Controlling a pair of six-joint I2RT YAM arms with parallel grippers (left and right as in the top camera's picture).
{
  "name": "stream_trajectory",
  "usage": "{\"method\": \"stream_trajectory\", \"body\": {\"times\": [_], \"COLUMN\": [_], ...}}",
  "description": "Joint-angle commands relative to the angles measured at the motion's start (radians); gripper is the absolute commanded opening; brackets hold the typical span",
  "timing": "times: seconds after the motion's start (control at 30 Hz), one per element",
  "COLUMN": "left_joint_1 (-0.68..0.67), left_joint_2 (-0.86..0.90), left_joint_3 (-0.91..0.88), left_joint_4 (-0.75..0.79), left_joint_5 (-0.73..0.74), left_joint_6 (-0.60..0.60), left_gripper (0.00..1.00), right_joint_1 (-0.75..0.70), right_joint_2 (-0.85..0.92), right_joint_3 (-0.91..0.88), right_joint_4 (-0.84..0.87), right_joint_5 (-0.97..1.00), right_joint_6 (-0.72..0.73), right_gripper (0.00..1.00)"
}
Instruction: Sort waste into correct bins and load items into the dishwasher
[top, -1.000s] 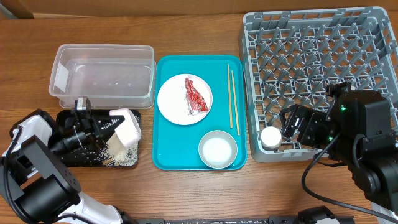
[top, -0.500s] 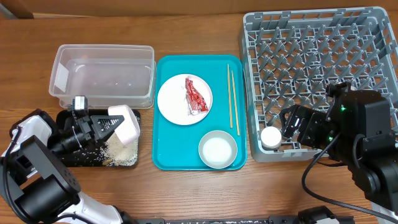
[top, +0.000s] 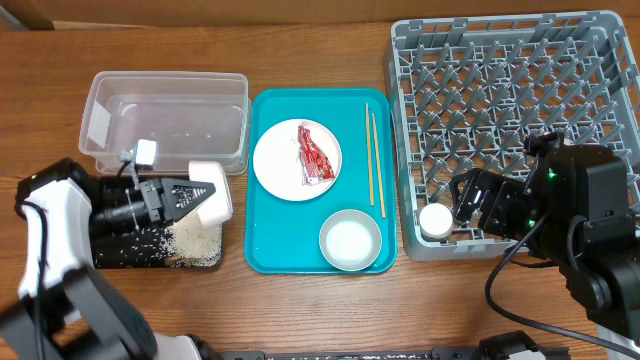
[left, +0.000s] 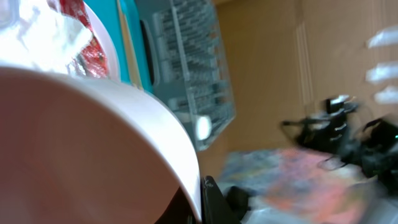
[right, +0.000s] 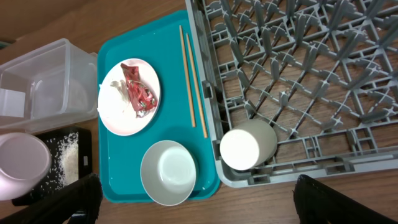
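The rice lies dumped, so the robot's left gripper should next swing to the teal tray and lower the bowl, turned upright again, onto the bare near corner (top: 276, 241) beside the whitish bowl (top: 350, 240).
My left gripper (top: 200, 193) is shut on the rim of the pale pink bowl (top: 213, 189), held tilted over the black tray (top: 120, 252), where white rice grains (top: 195, 240) lie in a pile. The bowl (left: 74, 143) fills the lower left of the left wrist view. The clear tub (top: 165, 120) stands just behind. On the teal tray (top: 262, 262) are the white plate (top: 285, 165) with the red wrapper (top: 315, 152), two chopsticks (top: 372, 160) and a whitish bowl (top: 350, 240). The white cup (top: 435, 220) lies in the grey rack (top: 510, 100). My right gripper (right: 198, 204) hangs open above the rack's near left corner.
The rack fills the right side of the table up to its far edge. The teal tray sits tight between the rack and the two bins. Bare wooden table (top: 300, 310) runs along the front edge.
My left arm has lifted and carried the pink bowl slightly right and toward the tub; more rice lies on the black tray. The right arm has not moved.
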Motion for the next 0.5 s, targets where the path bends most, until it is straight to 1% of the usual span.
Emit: {"method": "stream_trajectory", "body": {"times": [0.0,0.03,0.07,0.17,0.23,0.3,0.4,0.47], "left_joint_1": [-0.106,-0.155,-0.214,-0.394,-0.546,-0.69,-0.863,-0.955], "left_joint_2": [-0.112,-0.138,-0.163,-0.205,-0.209,-0.201,-0.178,-0.152], "left_joint_3": [0.024,0.023,0.023,0.023,0.019,-0.001,-0.049,-0.086], "left_joint_4": [0.167,0.215,0.248,0.316,0.36,0.404,0.484,0.544], "left_joint_5": [-0.307,-0.417,-0.508,-0.695,-0.904,-1.064,-1.183,-1.253], "left_joint_6": [-0.443,-0.558,-0.645,-0.801,-0.948,-1.066,-1.179,-1.254], "left_gripper": [0.04,0.04,0.04,0.04,0.04,0.04,0.04,0.04], "right_joint_1": [0.002,0.002,0.002,0.002,0.002,0.002,0.002,0.002], "right_joint_2": [-0.003,-0.003,-0.003,-0.003,-0.003,-0.003,0.007,0.021], "right_joint_3": [0.023,0.023,0.023,0.023,0.023,0.021,0.006,-0.017], "right_joint_4": [0.006,0.006,0.006,0.005,0.003,-0.004,-0.019,-0.035], "right_joint_5": [0.001,0.001,0.001,-0.018,-0.038,-0.056,-0.076,-0.105], "right_joint_6": [0.002,0.002,0.002,0.002,0.002,0.002,0.002,0.002], "right_gripper": [1.0,1.0,1.0,1.0,1.0,1.0,1.0,1.0]}}
